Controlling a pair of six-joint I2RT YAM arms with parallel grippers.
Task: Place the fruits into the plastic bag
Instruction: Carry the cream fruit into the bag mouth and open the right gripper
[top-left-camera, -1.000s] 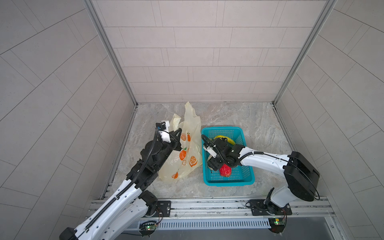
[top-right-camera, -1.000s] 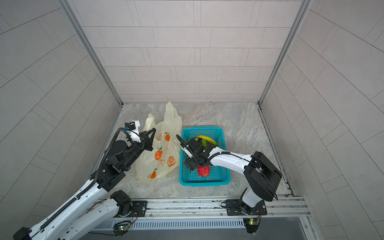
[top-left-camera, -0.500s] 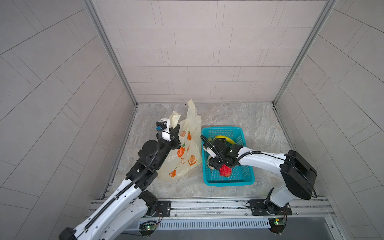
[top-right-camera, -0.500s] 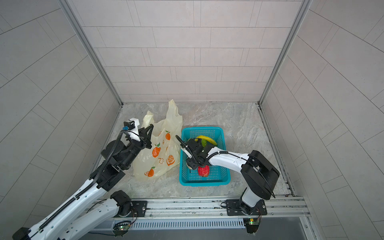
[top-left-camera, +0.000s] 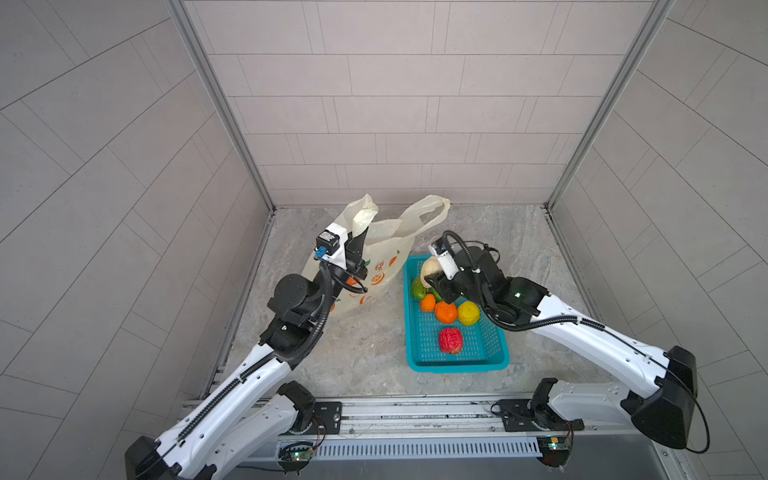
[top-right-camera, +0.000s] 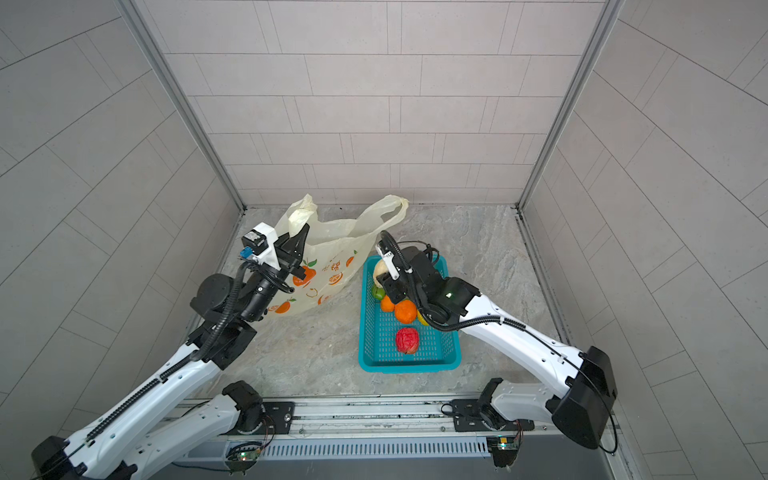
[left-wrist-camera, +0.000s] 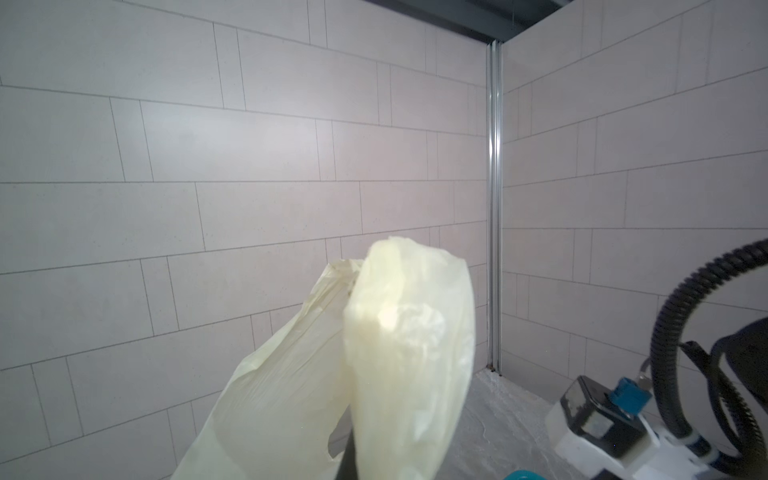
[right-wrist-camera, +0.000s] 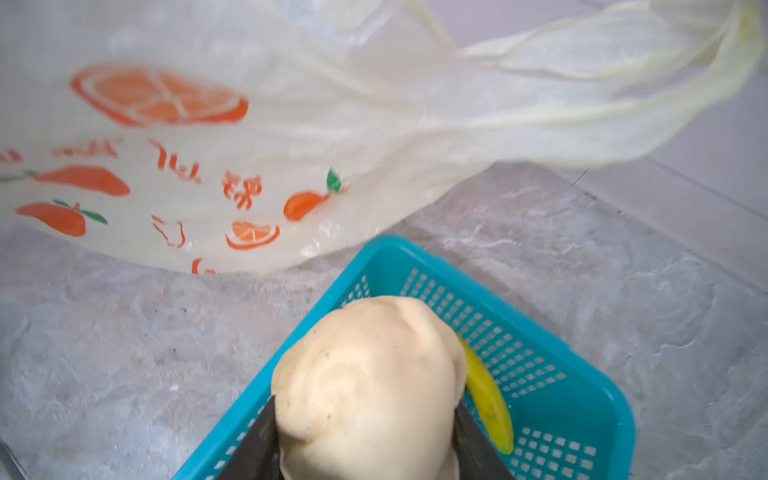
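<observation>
The raised handle loop is holding the bag's opening (top-left-camera: 387, 230) open, so my right gripper needs to move toward my left gripper next and go down into that opening to release the fruit.
My left gripper (top-left-camera: 360, 240) is shut on one handle loop of the plastic bag (top-left-camera: 386, 253) and holds it up; the other loop (top-right-camera: 390, 205) hangs out toward the basket. In the left wrist view the pinched handle (left-wrist-camera: 407, 353) fills the jaws. My right gripper (right-wrist-camera: 365, 449) is shut on a pale cream fruit (right-wrist-camera: 365, 386) above the basket's far left corner, also seen in both top views (top-left-camera: 430, 269) (top-right-camera: 380, 271). In the teal basket (top-left-camera: 457, 366) lie a green piece (top-left-camera: 417, 288), two orange pieces (top-left-camera: 446, 312), a lemon (top-left-camera: 468, 312), a red ball (top-left-camera: 451, 340) and a banana (right-wrist-camera: 486, 395).
The bag's printed body (right-wrist-camera: 187, 166) hangs above the grey marble floor (top-left-camera: 365, 345) just left of the basket. Tiled walls close in the back and both sides. A metal rail (top-left-camera: 407, 415) runs along the front edge.
The right gripper has closed on the pale fruit and raised it from the basket. The left gripper has lifted the bag handle higher, and the free loop has swung right toward the basket.
</observation>
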